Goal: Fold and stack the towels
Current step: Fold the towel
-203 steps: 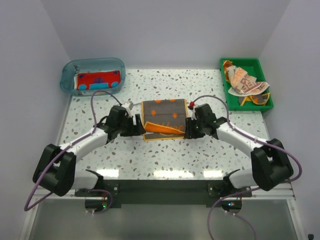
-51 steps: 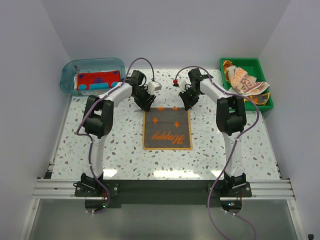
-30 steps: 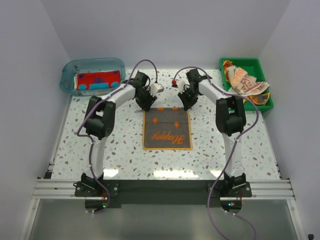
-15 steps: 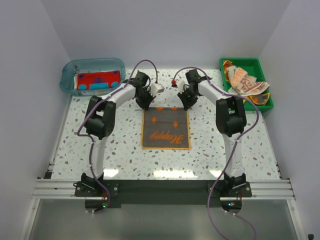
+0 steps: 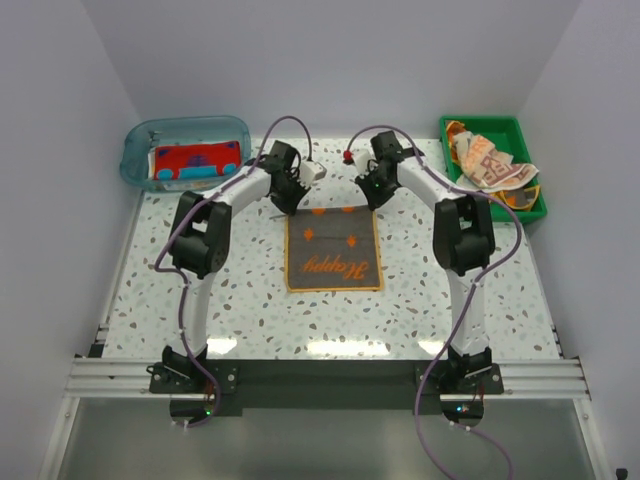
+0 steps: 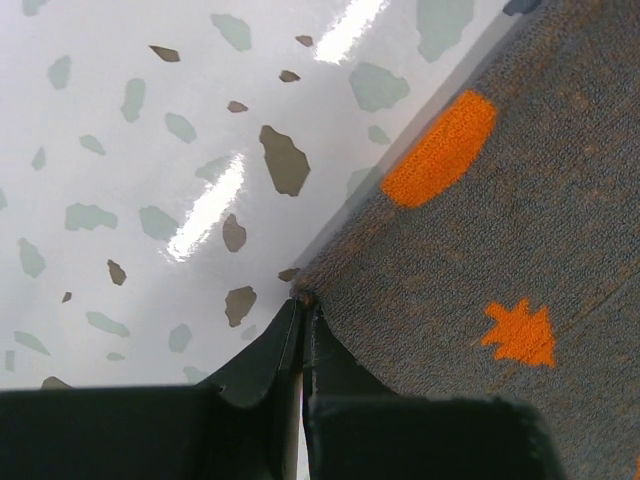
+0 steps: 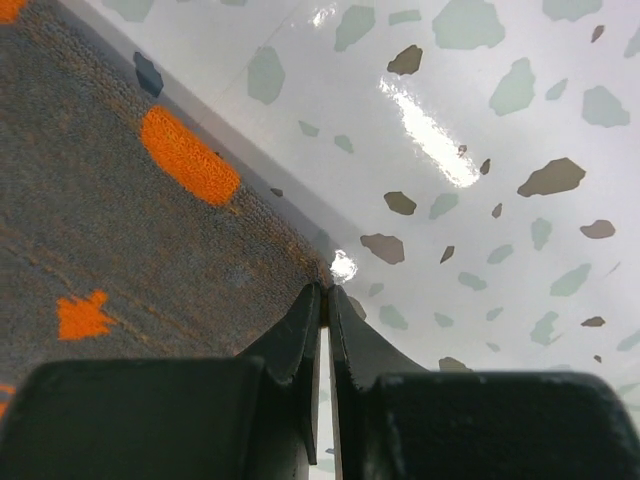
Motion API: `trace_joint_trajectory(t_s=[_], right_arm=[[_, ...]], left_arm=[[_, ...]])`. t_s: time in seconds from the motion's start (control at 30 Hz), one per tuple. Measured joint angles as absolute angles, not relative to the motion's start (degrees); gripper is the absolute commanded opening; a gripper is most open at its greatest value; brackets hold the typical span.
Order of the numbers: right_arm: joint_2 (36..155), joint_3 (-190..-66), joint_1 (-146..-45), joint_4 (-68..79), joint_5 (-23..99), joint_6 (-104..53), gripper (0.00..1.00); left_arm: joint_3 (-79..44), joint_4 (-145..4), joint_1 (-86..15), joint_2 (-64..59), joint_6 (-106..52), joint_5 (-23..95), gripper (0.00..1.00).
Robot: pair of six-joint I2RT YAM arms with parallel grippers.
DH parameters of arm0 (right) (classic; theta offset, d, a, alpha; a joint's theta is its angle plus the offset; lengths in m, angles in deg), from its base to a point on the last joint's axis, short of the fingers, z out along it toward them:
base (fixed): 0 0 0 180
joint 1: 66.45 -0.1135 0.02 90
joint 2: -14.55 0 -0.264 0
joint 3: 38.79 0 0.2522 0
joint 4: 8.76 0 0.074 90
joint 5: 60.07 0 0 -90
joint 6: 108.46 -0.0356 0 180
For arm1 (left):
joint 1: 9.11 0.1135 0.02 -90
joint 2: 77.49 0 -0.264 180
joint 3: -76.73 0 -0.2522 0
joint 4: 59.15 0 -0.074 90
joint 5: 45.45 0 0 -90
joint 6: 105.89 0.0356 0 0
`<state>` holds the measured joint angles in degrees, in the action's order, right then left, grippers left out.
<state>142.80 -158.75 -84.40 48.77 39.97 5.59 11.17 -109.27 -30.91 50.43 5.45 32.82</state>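
Observation:
The towel lies folded in half once. My left gripper needs to rise next, pull its pinched corner back over the towel, then go down and release it on the near orange-trimmed corner.
A dark grey towel with orange trim and orange "Happy" lettering lies flat mid-table. My left gripper is shut on its far left corner. My right gripper is shut on its far right corner. In the left wrist view the left gripper pinches the very tip of the corner, with the towel spreading to the right. The right wrist view has the right gripper closed on the other corner, and the towel runs off to the left. Both arms reach far out over the table.
A clear blue tub at the back left holds a folded red towel. A green tray at the back right holds a crumpled peach-patterned towel on top of other cloth. Speckled tabletop surrounds the grey towel.
My left gripper has shut on the far left corner. Both grippers have moved well toward the back wall, to the towel's far edge.

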Motion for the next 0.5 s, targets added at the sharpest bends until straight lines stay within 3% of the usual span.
trace_joint_trajectory(t_s=[0.5], right_arm=[[127.8, -147.5, -86.0, 45.2, 39.4, -0.1, 0.00]], left_arm=[[-4.0, -101.5, -31.2, 34.1, -3.8, 34.1, 0.00]])
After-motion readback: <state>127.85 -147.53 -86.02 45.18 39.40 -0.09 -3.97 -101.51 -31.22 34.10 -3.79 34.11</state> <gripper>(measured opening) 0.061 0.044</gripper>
